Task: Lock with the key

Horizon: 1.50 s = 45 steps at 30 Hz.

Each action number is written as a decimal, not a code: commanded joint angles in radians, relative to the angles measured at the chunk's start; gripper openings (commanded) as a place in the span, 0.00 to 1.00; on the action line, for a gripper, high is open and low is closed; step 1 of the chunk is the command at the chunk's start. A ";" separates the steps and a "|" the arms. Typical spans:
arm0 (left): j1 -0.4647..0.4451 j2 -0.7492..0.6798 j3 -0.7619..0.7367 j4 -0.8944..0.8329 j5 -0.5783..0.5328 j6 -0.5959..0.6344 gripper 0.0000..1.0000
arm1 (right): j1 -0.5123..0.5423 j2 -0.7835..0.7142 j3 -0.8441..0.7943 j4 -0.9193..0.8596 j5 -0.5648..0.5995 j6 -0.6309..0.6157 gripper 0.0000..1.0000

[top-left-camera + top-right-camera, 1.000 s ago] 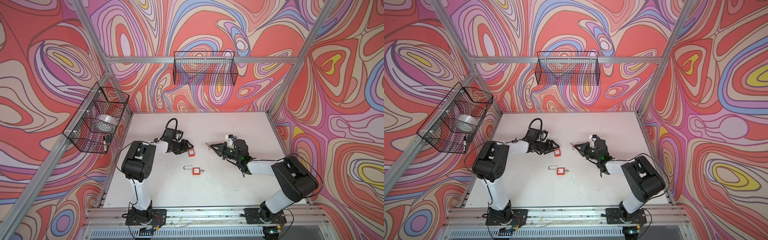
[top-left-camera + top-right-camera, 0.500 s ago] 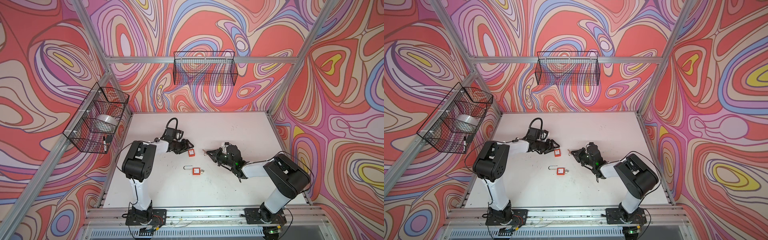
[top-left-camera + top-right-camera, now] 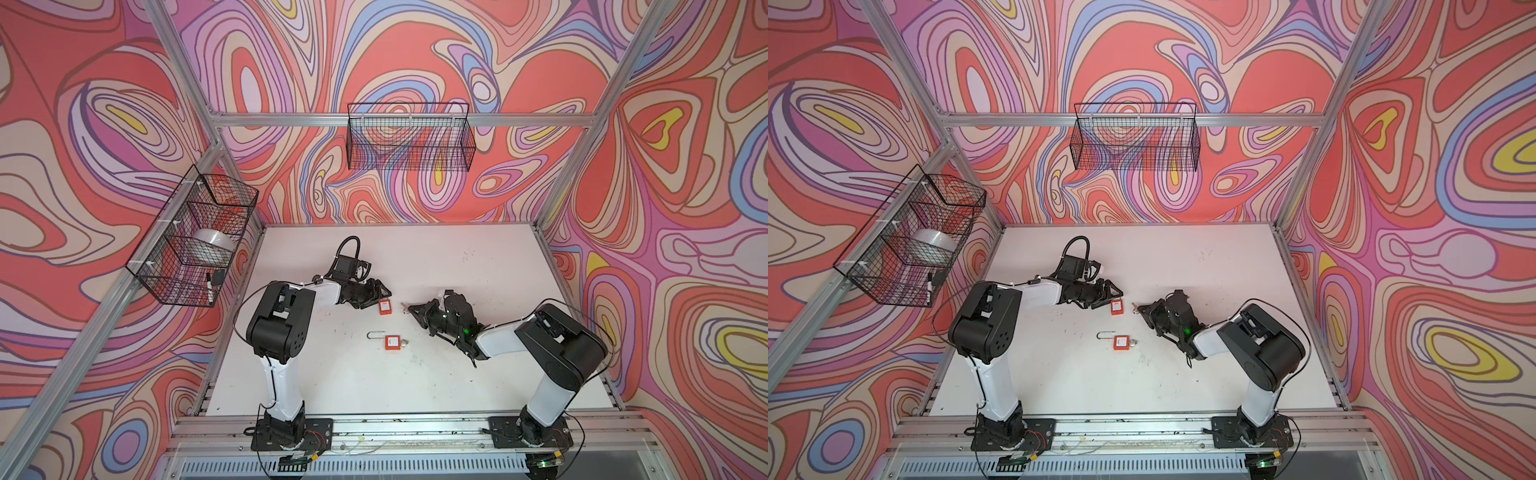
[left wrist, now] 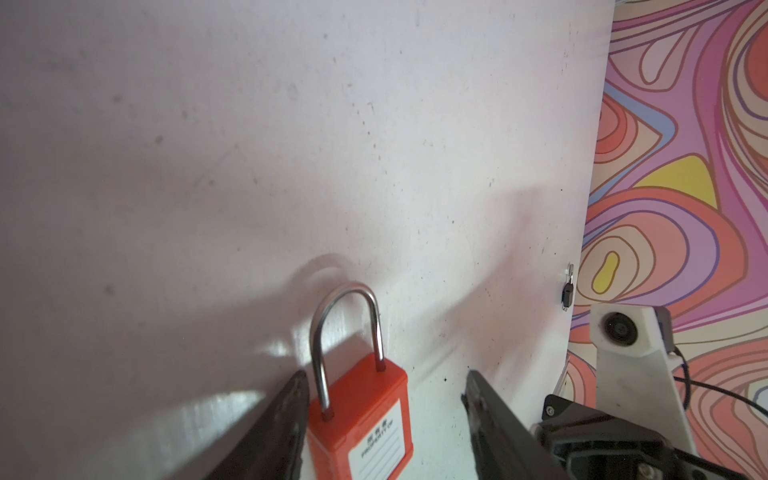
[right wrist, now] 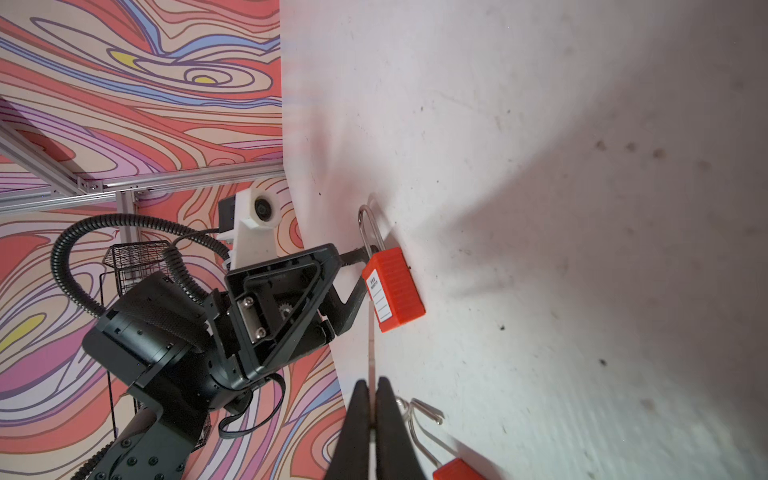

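Observation:
My right gripper will next go down toward the bare tabletop point(image 3: 397, 308) point(image 5: 429, 290) beside the lock and let go of the key there, because the padlock's shackle already sits in its body.
A red padlock point(image 3: 385, 306) point(image 3: 1117, 306) point(image 4: 361, 424) point(image 5: 392, 291) rests on the white table point(image 3: 457, 266), its steel shackle seated in the body. My left gripper point(image 3: 380, 297) point(image 4: 385, 374) is open around it: one finger point(image 4: 286, 415) touches the lock's side and the other point(image 4: 486, 415) stands clear. My right gripper point(image 3: 411, 308) point(image 5: 372, 384) is shut on the key point(image 3: 404, 306) point(image 5: 371, 353), whose thin blade points at the lock's lower end, a short gap away.
A second red padlock point(image 3: 392, 342) point(image 3: 1120, 343) point(image 5: 457, 469) lies nearer the front with its shackle open and a key ring beside it. Wire baskets hang on the back wall point(image 3: 409, 137) and the left wall point(image 3: 195, 237).
My right gripper has swung left across the table with the key, closing in on the padlock at the left gripper. The left arm and the padlock at its gripper have shifted slightly right; the second padlock has stayed put.

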 commanded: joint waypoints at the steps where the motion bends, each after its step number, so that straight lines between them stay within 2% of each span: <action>1: -0.002 0.029 0.022 0.014 0.034 -0.031 0.62 | 0.010 0.045 0.017 0.008 0.036 0.009 0.00; 11: -0.001 0.032 0.042 0.010 0.021 -0.041 0.62 | 0.022 0.064 0.012 0.030 0.071 0.019 0.00; 22: -0.001 -0.091 0.032 -0.089 -0.077 0.039 0.63 | 0.028 0.154 0.069 0.067 0.084 0.009 0.00; 35: 0.002 -0.213 -0.028 -0.113 -0.083 0.017 0.65 | 0.043 0.218 0.128 0.017 0.101 0.019 0.00; 38: 0.001 -0.223 -0.035 -0.125 -0.090 0.021 0.65 | 0.048 0.223 0.128 0.012 0.109 0.029 0.06; 42: 0.001 -0.235 -0.050 -0.118 -0.090 0.012 0.65 | 0.053 0.225 0.128 0.021 0.102 0.026 0.27; 45: 0.001 -0.235 -0.050 -0.122 -0.090 0.014 0.65 | 0.052 0.223 0.126 0.020 0.100 0.026 0.34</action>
